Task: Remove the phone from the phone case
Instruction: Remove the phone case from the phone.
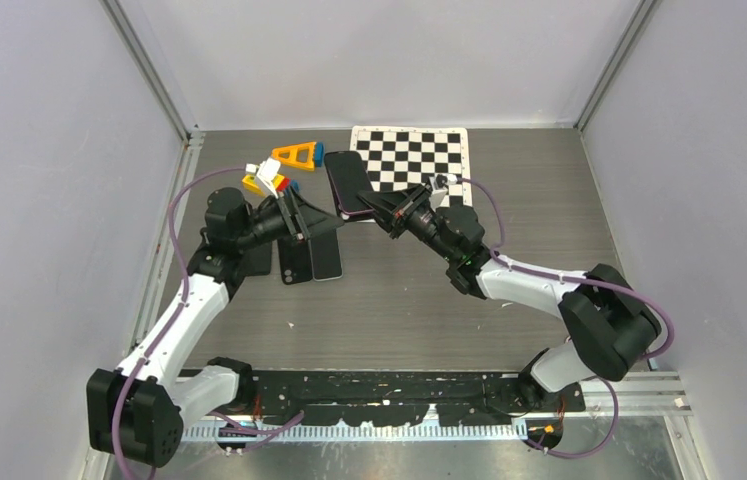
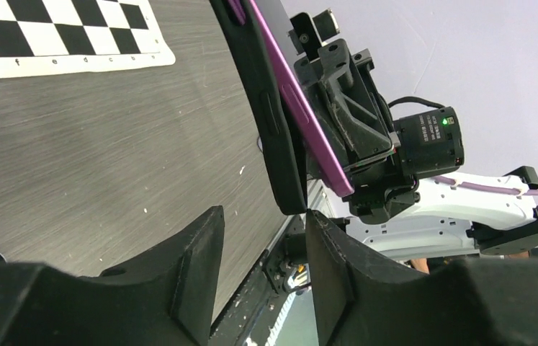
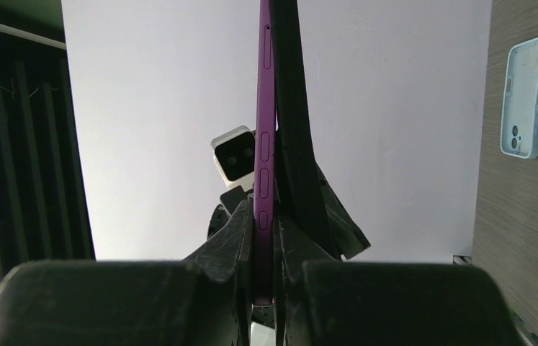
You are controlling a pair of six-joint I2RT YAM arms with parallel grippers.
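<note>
My right gripper holds the purple phone (image 1: 347, 183) and will next move down and back to the bare tabletop before the checkerboard mat. It will let go of the phone there because that spot is clear.
My right gripper (image 1: 377, 206) holds the purple phone (image 1: 347, 183) roughly flat, screen up, above the table, and the jaws are shut on its near end (image 3: 264, 238). The black phone case (image 3: 298, 144) has peeled away from the phone (image 3: 264, 130) along one side and bows outward. In the left wrist view the case (image 2: 269, 108) hangs beside the purple phone (image 2: 312, 137). Its lower corner sits just above my left gripper (image 2: 264, 220), close to the right fingertip (image 2: 320, 223). The left gripper (image 1: 334, 222) is open, with nothing clamped between its fingers.
A checkerboard mat (image 1: 414, 155) lies at the back. An orange triangle toy (image 1: 299, 153) and coloured blocks (image 1: 267, 180) sit at the back left. Flat on the table under the left arm lie other phones or cases (image 1: 311, 260), one of them light blue (image 3: 523, 97).
</note>
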